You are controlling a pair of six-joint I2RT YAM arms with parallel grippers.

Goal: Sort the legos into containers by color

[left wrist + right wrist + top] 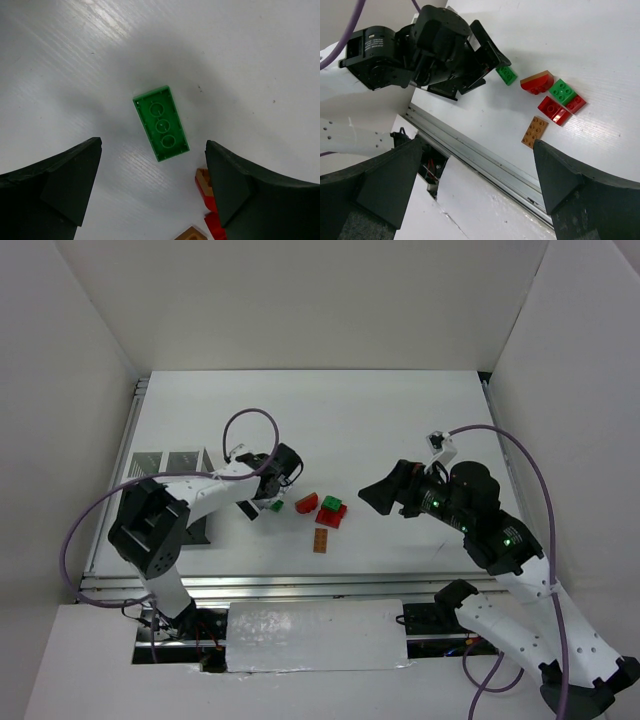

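The green lego lies apart with both long sides free, so the robot's left gripper will go down toward the table and close across the lego's middle (277,505) (162,125).
A green lego (161,123) lies underside up on the white table, just ahead of and between my left gripper's (152,185) open fingers, not touched. It shows in the top view (276,505) beside the left gripper (262,508). To its right lie a red lego (307,503), a green lego (332,503) on a red lego (331,517), and an orange-brown plate (320,540). My right gripper (375,495) is open and empty, raised right of the pile. The right wrist view shows the green lego (506,75), red lego (537,82) and plate (535,131). No lavender lego shows.
Two translucent bins (166,461) stand at the table's left edge, with a black bin (196,530) partly hidden behind the left arm. A metal rail (300,583) runs along the near table edge. White walls enclose the table.
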